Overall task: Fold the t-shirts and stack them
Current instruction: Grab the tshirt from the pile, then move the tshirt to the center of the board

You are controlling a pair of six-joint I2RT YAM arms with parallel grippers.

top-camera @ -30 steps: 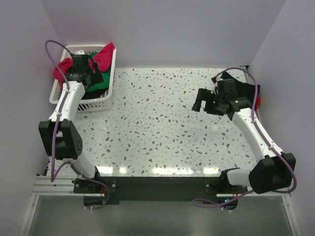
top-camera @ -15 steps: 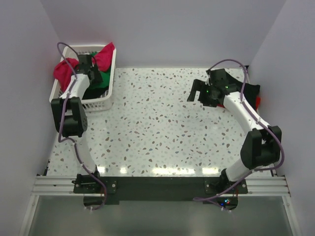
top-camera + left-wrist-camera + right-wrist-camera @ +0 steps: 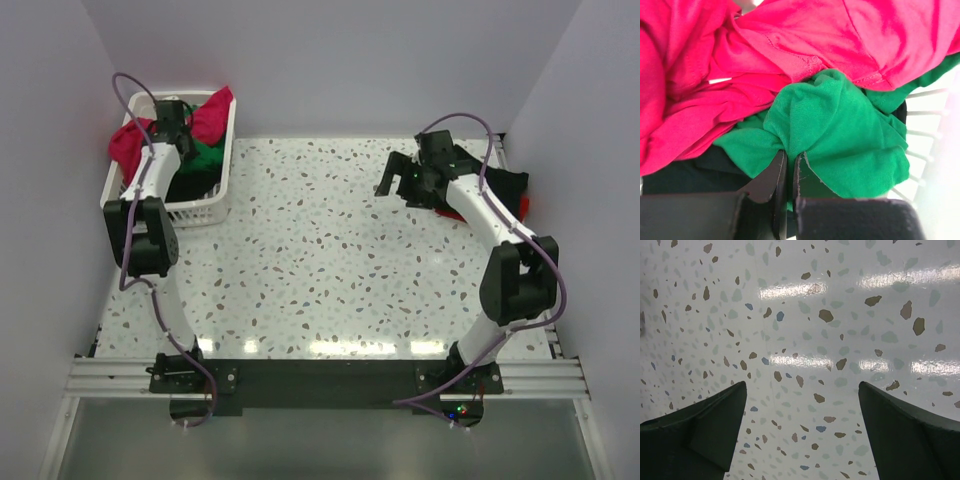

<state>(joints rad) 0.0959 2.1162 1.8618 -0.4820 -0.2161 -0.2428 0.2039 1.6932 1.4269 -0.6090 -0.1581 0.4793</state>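
My left gripper lifts the green t-shirt high out of the basket next. It will then swing the t-shirt toward my right gripper and let it drop from high up, where the middle tabletop (image 3: pixel 304 220) is bare.
The t-shirts lie heaped in a white slatted basket (image 3: pixel 190 212) at the table's back left corner. A bright green t-shirt (image 3: pixel 840 125) is bunched under folds of pink-red t-shirt (image 3: pixel 865 35), with a black one (image 3: pixel 685 175) below it. My left gripper (image 3: pixel 790 155) reaches down into the basket and is shut on a pinched fold of the green t-shirt (image 3: pixel 205 158). My right gripper (image 3: pixel 802 385) hovers open over bare speckled tabletop at the back right (image 3: pixel 392 183), with nothing between its fingers.
Basket slats (image 3: pixel 925 115) show just right of the green cloth. A dark cloth (image 3: pixel 510 188) with a bit of red (image 3: pixel 526 208) lies at the table's right edge behind my right arm. Walls close in at the back and both sides.
My left gripper has shut on the green t-shirt after reaching deeper into the basket. My right arm has swung toward the back of the table, gripper still open.
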